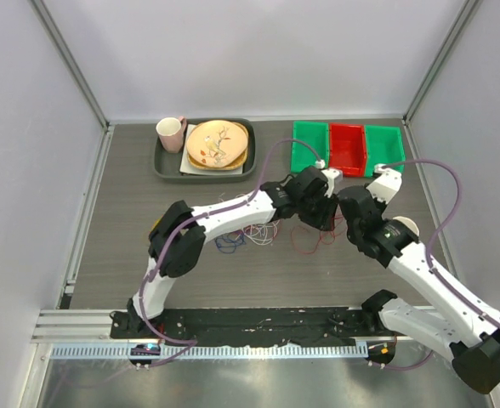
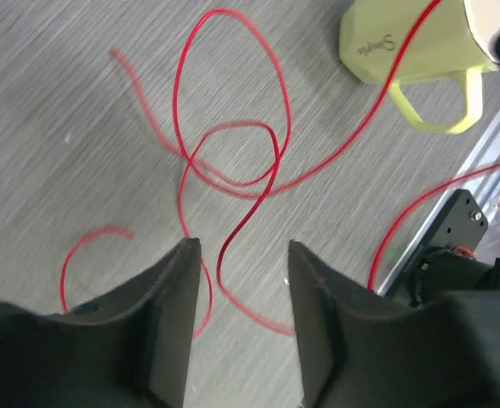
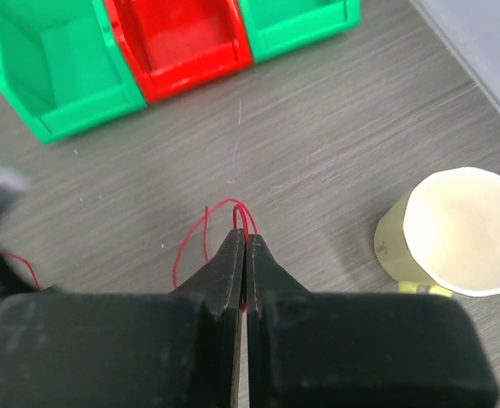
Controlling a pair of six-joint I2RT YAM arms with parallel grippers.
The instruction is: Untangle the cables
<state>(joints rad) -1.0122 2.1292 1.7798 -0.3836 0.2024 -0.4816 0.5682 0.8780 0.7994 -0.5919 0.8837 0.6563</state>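
Next, my right gripper will lower toward the red loops on the tabletop to release its small loop, because it still holds that cable raised above them.
The cables lie as a loose tangle mid-table: white, dark blue and red. In the left wrist view the red cable crosses itself in loops on the table. My left gripper hangs over it, open, with one red strand running loose between its fingers, touched by neither. My right gripper is shut on a small loop of the red cable, which pokes out past the fingertips. Both grippers meet close together over the red tangle, and the arms hide part of it from above.
A pale yellow cup stands just right of my right gripper. Green and red bins line the back right. A dark tray at the back left holds a pink mug and a plate. Frame rails run along the near edge.
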